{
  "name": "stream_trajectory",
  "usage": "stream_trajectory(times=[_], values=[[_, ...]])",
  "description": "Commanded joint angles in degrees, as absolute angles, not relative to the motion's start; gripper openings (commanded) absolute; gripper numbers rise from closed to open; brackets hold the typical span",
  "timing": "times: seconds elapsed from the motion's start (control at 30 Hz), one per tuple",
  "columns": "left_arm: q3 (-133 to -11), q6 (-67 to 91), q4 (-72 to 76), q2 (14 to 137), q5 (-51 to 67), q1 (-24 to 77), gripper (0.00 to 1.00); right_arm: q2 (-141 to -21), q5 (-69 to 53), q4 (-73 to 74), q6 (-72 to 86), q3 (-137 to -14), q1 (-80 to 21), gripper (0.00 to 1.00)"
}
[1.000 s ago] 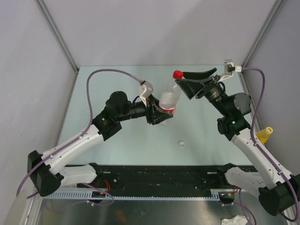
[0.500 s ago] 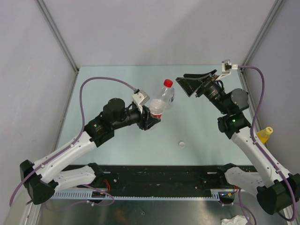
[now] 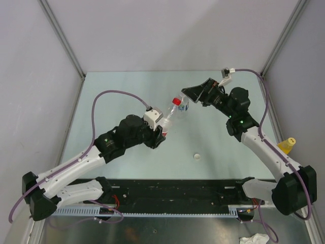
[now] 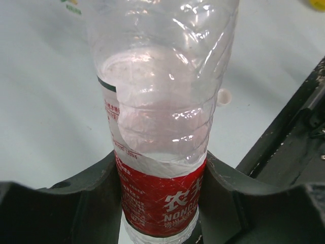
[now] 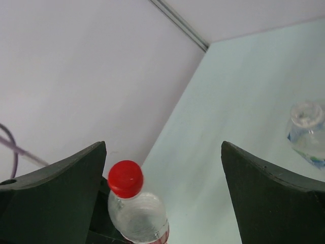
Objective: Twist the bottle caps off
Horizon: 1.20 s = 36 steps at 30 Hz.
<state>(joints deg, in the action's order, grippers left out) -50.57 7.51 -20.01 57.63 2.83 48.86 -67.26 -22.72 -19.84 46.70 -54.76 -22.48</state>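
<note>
The red cap [image 3: 176, 100] [image 5: 125, 178] is the next thing for my right gripper, which will move its open fingers to the left in the top view to it and close them around it.
My left gripper [image 3: 159, 133] is shut on the red-label bottle [image 3: 166, 118], gripping its label band [image 4: 161, 201], and holds it tilted above the table. Its red cap [image 3: 176, 100] is on the neck. My right gripper [image 3: 189, 97] is open, just right of that cap. In the right wrist view the red cap [image 5: 125, 178] lies close to the left finger [image 5: 56, 195], between the open jaws, touching neither. A clear bottle with a blue-green label [image 5: 307, 133] stands uncapped on the table behind. A white cap [image 3: 196, 156] lies loose on the table. The orange-yellow bottle [image 3: 286, 146] with a yellow cap stands at the right edge.
Grey walls enclose the table on the left, back and right. The black base rail [image 3: 172, 190] runs along the near edge. The left arm's purple cable [image 3: 109, 94] arches over the left half of the table.
My left arm has drawn the bottle lower and toward the near side, tilting it. My right gripper has swung left and down, and its open jaws are now just short of the red cap.
</note>
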Motion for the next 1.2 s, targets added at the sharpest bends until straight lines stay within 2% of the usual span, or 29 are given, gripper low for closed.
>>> stream_trajectory(times=[0.0,0.33,0.67,1.17], values=[[-50.6,7.7,-22.5,57.6,-7.1,51.2,0.36,-69.6,-24.5,-17.3,48.8,-55.7,-22.5,0.99],[-53.5,8.2,-28.6,62.0,-22.7,55.7,0.35,-72.4,-26.3,-8.1,45.7,-59.0,-22.7,0.98],[-56.1,8.6,-30.7,66.4,-27.9,58.6,0.33,-75.7,-23.4,-5.5,44.4,-61.1,-26.0,0.91],[-58.1,8.1,-31.3,69.5,-28.5,59.6,0.33,-80.4,-24.9,-4.8,46.8,-63.6,-27.8,0.62]])
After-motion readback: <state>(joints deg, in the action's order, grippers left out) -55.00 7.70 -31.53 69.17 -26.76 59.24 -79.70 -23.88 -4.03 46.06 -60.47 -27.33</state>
